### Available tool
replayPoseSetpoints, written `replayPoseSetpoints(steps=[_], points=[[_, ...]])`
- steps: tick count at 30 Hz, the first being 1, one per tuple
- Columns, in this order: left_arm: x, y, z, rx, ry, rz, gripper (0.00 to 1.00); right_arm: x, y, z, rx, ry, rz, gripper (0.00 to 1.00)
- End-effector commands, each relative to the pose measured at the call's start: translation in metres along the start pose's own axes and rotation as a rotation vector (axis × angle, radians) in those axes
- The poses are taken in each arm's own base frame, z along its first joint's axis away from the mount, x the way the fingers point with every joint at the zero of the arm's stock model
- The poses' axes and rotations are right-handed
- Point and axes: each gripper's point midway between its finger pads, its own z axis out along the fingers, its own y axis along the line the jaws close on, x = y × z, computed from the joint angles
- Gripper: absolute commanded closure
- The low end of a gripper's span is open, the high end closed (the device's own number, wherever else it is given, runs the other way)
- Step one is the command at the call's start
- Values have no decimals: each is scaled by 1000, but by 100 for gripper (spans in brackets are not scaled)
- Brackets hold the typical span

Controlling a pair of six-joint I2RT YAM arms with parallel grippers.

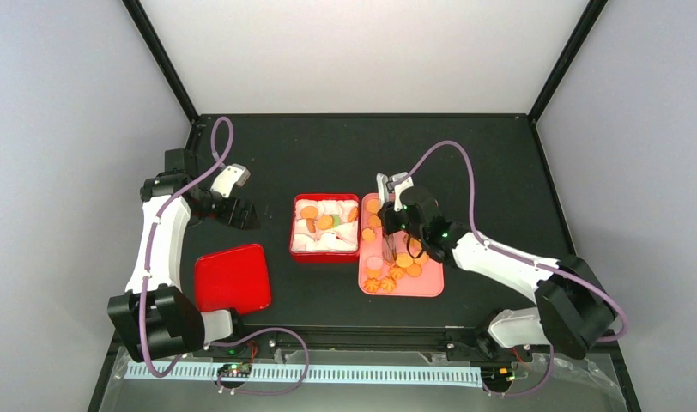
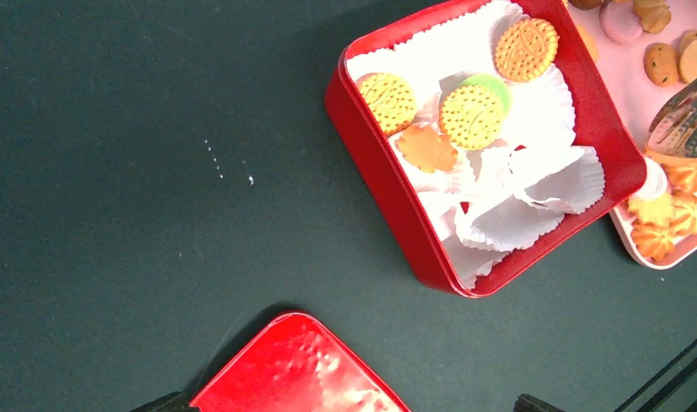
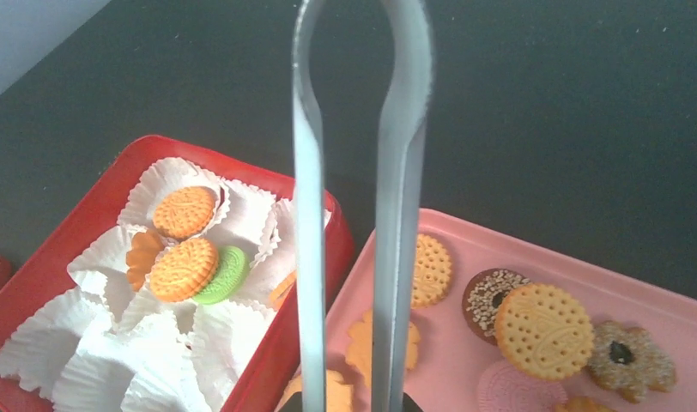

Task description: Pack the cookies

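The box's tray-side paper cup (image 3: 233,335) is empty, so my right gripper should next move outward and to the left in the top view and let the tongs (image 3: 396,172) spread open over it.
Cookies lie in two places. A few orange ones (image 3: 183,269) and a green one (image 3: 221,275) sit in white paper cups in the open red box (image 1: 297,230). Several more, orange (image 3: 542,330) and dark brown (image 3: 491,296), lie on the pink tray (image 1: 431,287). My right gripper (image 3: 354,403) is shut on metal tongs (image 3: 396,172), held over the tray's left part beside the box. The tongs' arms stand slightly apart, with no cookie visible between them. My left gripper (image 1: 239,215) hovers left of the box, open and empty.
The red lid (image 1: 233,278) lies flat at the front left, below my left gripper; it also shows in the left wrist view (image 2: 285,369). Empty white paper cups (image 2: 534,189) fill the near part of the box. Black posts frame the table's back corners.
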Motion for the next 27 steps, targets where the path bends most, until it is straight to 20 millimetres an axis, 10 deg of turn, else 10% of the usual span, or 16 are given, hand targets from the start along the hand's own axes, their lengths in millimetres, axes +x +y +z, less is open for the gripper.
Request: replayPoseSetpoints(steps=[1,14,21,27], points=[[-6,0,-6,-4,-17,-2,1,-21,-3,-18,25,-68,1,83],[-6,-1,-6,1,-18,-4,1,-118,34,-53,-76,-249,-34,93],[-4,0,-5,-3,-12,-8,1,-151,89,-25,-174,-253,-83,92],[-3,1,-5,-12,-9,0,1,-138,101,20,-171,-176,-98,92]])
